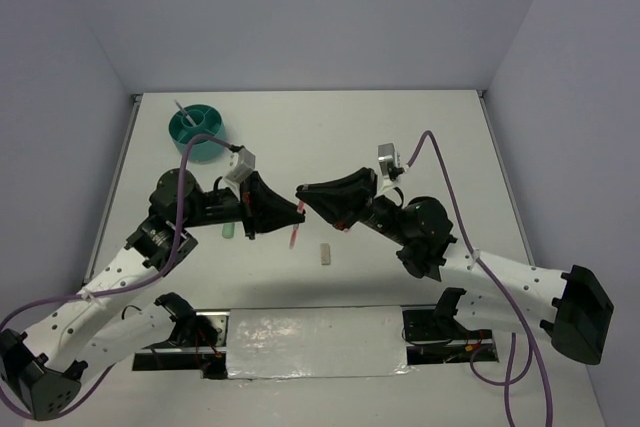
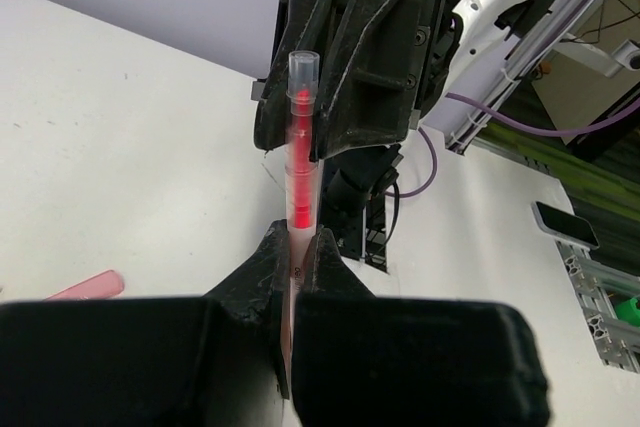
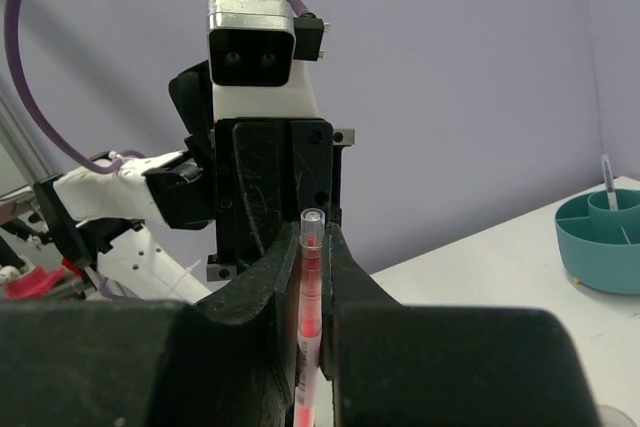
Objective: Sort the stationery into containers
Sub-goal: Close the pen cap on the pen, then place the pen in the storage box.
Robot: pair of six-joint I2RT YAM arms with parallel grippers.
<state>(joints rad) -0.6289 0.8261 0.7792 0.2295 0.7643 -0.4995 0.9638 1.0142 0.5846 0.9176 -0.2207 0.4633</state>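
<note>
The teal cup's middle [image 1: 196, 123] holds a pen and is outward of my left gripper, left in the top view. Next I need to swing my left gripper over it, lower and release.
A pink pen [image 2: 299, 162] with a clear cap stands roughly upright between both grippers above the table's middle. My left gripper [image 2: 297, 239] is shut on its lower shaft. My right gripper [image 3: 322, 239] faces it tip to tip and is shut on the pen [image 3: 311, 292] just below the cap. From above, the left gripper [image 1: 302, 211] and right gripper [image 1: 299, 191] meet, and the pen's lower end [image 1: 293, 237] hangs beneath them. The teal cup [image 1: 196, 131] stands at the far left with a thin pen [image 1: 178, 107] in it; it also shows in the right wrist view [image 3: 600, 247].
A pale green oblong piece [image 1: 228, 231] lies beside the left arm. A small tan block [image 1: 324, 253] lies in front of the grippers. A pink piece [image 1: 345, 230] shows under the right gripper, and a pink piece [image 2: 88, 285] lies on the table in the left wrist view.
</note>
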